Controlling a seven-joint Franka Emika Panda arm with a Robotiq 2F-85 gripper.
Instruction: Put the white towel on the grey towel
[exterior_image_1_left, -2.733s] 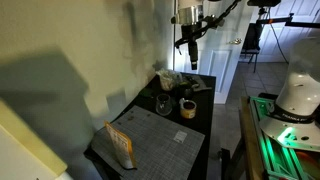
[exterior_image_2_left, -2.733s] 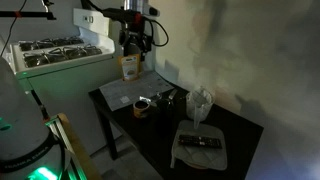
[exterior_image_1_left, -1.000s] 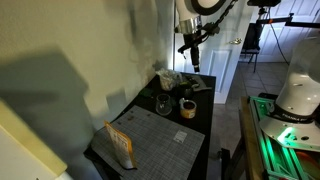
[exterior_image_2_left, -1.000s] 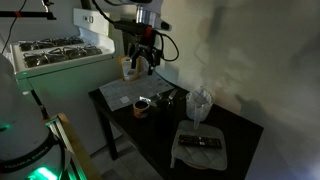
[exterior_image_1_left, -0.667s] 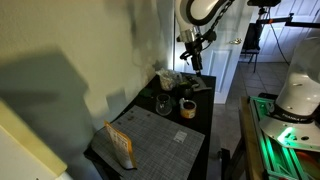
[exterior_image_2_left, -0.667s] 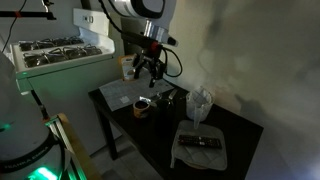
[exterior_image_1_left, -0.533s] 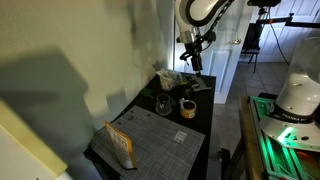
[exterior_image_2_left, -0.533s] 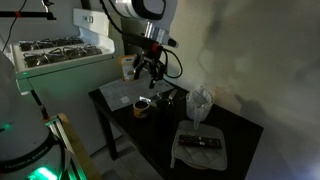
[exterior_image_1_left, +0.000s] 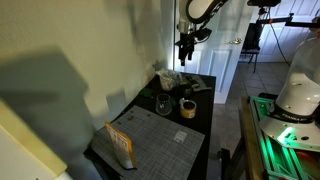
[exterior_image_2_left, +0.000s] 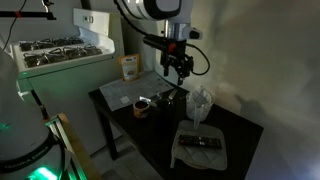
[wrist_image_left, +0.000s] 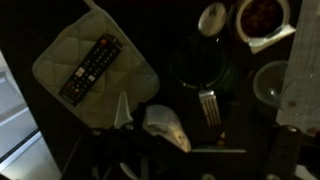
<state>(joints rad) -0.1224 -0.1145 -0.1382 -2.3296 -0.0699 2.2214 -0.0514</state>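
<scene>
My gripper moves outward toward the wall and lowers onto the top of the clear plastic container with white cloths in it next, because it stands beyond my open fingers.
The white towel (exterior_image_2_left: 200, 150) is a small off-white checked cloth crumpled in a clear container on the black table, next to a quilted pot holder with a black remote on it. It also shows in the wrist view (wrist_image_left: 95, 65) and in an exterior view (exterior_image_1_left: 198, 85). The grey towel (exterior_image_1_left: 155, 128) lies flat at the opposite end and shows in the other views too (exterior_image_2_left: 128, 92) (wrist_image_left: 300, 95). My gripper (exterior_image_2_left: 178, 76) hangs open and empty above the middle of the table (exterior_image_1_left: 186, 50). Its dark fingers (wrist_image_left: 160, 158) show at the bottom of the wrist view.
A crumpled white thing (exterior_image_2_left: 201, 101) stands just beyond the gripper, between it and the white towel. A mug (exterior_image_2_left: 142, 106), a glass (exterior_image_1_left: 163, 103), an open food can (exterior_image_1_left: 187, 108) and a fork (wrist_image_left: 208, 105) sit mid-table. A tan packet (exterior_image_1_left: 120, 145) stands by the grey towel.
My gripper has moved from above the grey towel's end across to the middle of the table, towards the crumpled white thing. Nothing on the table has moved.
</scene>
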